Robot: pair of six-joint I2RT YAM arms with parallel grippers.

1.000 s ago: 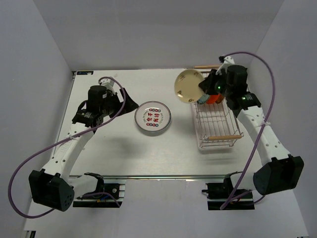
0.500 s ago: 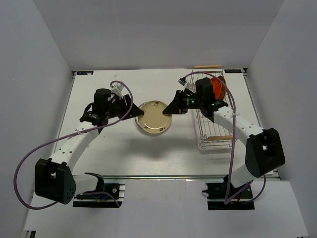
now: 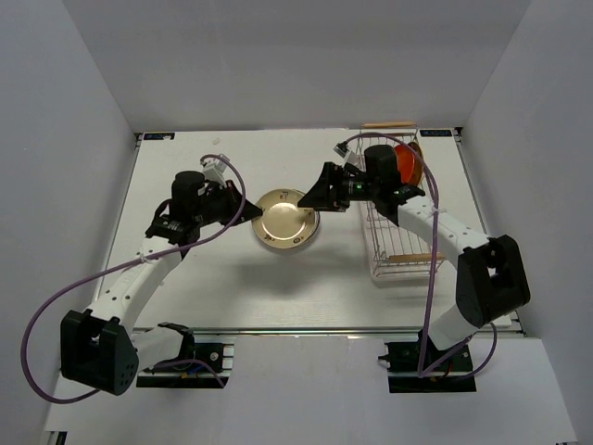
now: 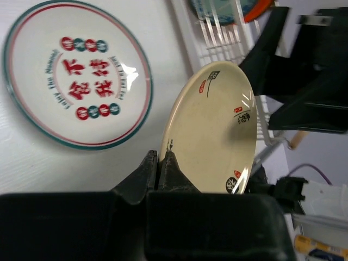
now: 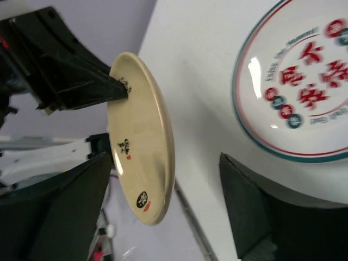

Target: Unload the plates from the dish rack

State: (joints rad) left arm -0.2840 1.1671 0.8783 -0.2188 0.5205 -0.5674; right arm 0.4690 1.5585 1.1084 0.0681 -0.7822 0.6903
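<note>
Clear tabletop lies below my left gripper and to its left in the top view. My left gripper will swing away from the white plate (image 4: 76, 73) next, go down and let go of the cream plate's rim.
A cream plate (image 3: 285, 221) with small black and red marks hangs tilted above the table's middle. My left gripper (image 3: 248, 209) is shut on its left rim; the left wrist view shows the jaws (image 4: 161, 157) pinching the cream plate (image 4: 217, 125). My right gripper (image 3: 320, 197) is open at the plate's right edge. In the right wrist view the right gripper (image 5: 166, 157) has a finger on each side of the cream plate (image 5: 141, 141), touching nothing. A white plate (image 4: 76, 73) with a teal rim and red characters lies flat below. The dish rack (image 3: 408, 236) holds a red-orange plate (image 3: 405, 162).
The rack's wooden handle (image 3: 422, 257) is at its near end, another rod (image 3: 387, 125) at the far table edge. Purple cables loop from both arms. Grey walls close in the table's left, back and right.
The right gripper carried the cream plate from above the rack to the table's middle. The left gripper moved in and shut on its rim. The right jaws then opened.
</note>
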